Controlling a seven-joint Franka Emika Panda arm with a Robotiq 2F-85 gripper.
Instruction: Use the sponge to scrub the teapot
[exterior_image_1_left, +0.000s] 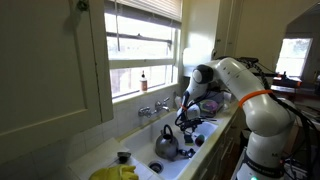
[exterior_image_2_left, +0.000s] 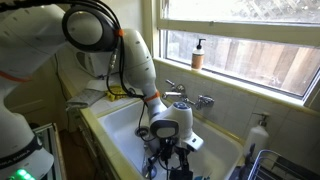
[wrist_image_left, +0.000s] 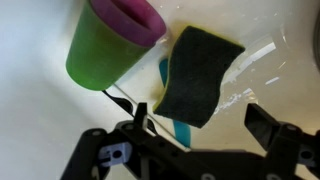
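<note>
My gripper is above the sponge's near end, which lies between its open fingers in the wrist view, so I should move it down around that end and close next.
The sponge, dark green on top with a yellow edge, lies flat on the white sink floor in the wrist view. My gripper is open and empty just above it, with one finger on each side of the sponge's near end. The shiny silver teapot with its dark handle stands in the sink in an exterior view, nearer the camera than my gripper. In the exterior view from the opposite side my gripper reaches down into the sink basin, and the teapot does not show clearly there.
A green cup with a pink inside lies next to the sponge. A faucet stands at the sink's back edge below the window. A soap bottle is on the sill. A small black cup and a yellow rubber glove sit on the counter.
</note>
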